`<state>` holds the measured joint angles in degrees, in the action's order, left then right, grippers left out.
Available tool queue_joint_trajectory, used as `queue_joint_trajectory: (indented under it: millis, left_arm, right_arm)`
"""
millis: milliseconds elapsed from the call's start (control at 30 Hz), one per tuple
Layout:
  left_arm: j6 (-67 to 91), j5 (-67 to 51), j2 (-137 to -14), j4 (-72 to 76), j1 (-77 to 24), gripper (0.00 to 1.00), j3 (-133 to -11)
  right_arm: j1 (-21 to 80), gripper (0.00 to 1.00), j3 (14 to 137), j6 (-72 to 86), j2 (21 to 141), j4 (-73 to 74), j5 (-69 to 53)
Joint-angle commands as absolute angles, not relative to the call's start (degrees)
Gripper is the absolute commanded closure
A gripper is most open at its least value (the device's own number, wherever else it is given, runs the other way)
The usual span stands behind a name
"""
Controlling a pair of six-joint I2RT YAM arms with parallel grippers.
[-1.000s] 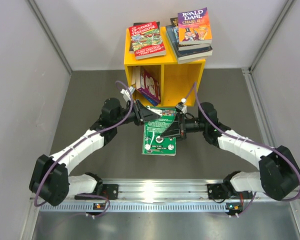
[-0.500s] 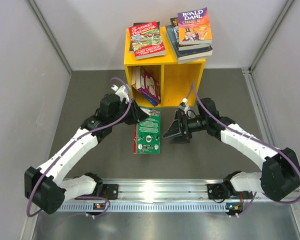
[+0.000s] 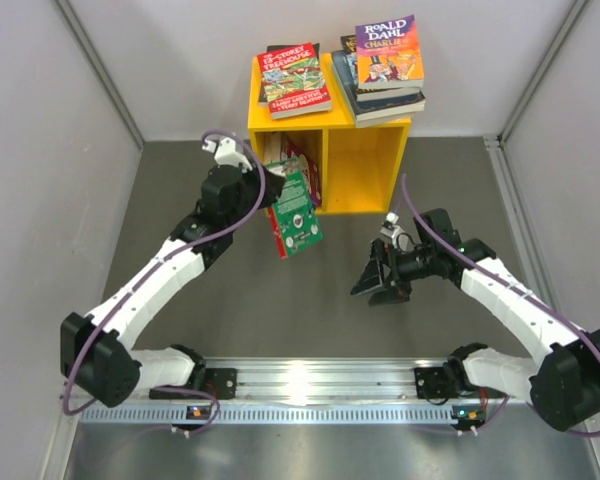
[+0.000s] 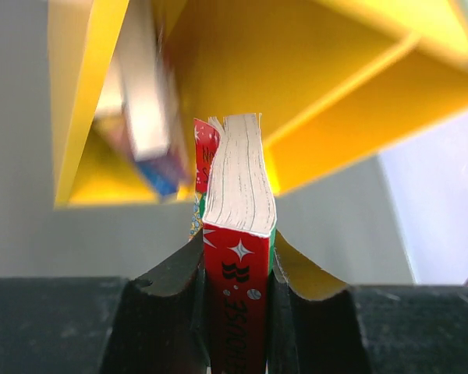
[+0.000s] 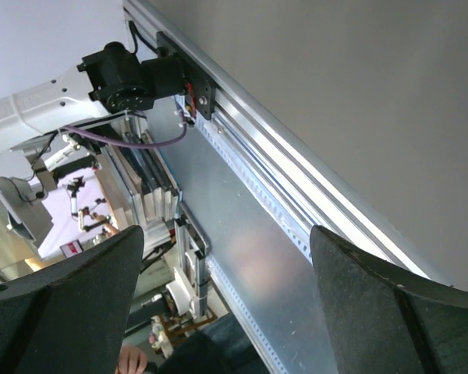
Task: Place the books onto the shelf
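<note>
I will next push the green-covered book outward with my left gripper into the shelf section with the leaning books and release it, as its opening lies outward of my fingers.
My left gripper [image 3: 272,207] is shut on a green-covered book [image 3: 297,217] with a red spine, held off the table and tilted just in front of the left compartment of the yellow shelf [image 3: 365,165]. In the left wrist view the jaws [image 4: 238,273] clamp the red spine [image 4: 239,308], with the page edges facing the shelf [image 4: 296,70]. Other books [image 3: 307,163] lean inside that compartment. Two stacks of books [image 3: 295,80] [image 3: 388,62] lie on the shelf top. My right gripper [image 3: 380,281] hangs open and empty over the table, right of centre.
The shelf's right compartment [image 3: 358,170] holds nothing visible. An aluminium rail [image 3: 310,380] with both arm bases runs along the near edge; it also fills the right wrist view [image 5: 296,210]. Grey walls enclose the table on three sides.
The right gripper opened, released the green book and pulled back right and nearer. The left arm lifted the book up toward the left compartment.
</note>
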<state>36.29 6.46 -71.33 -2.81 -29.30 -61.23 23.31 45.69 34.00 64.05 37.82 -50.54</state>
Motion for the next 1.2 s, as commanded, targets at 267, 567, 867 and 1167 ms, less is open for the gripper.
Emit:
queue_joint_trajectory:
  millis: [267,567,867,1167]
  left_arm:
    - [40.1,12.4,-81.5,17.7,-29.2,1.00,-69.7]
    - [34.1,22.3,-84.1,30.1,-29.2,1.00,-65.2]
    - [29.4,34.6,-88.4,50.2,-30.3,1.00,-59.6]
    - [25.4,45.6,-98.1,64.0,-32.2,1.00,-62.0]
  right_arm:
    - [20.6,0.14,47.4,28.3,61.9,45.3,-47.8]
    - [20.2,0.15,47.0,27.5,63.3,46.8,-47.0]
    - [20.2,0.17,43.4,27.6,63.9,48.0,-46.9]
    - [20.2,0.17,42.0,26.4,64.8,50.7,-45.6]
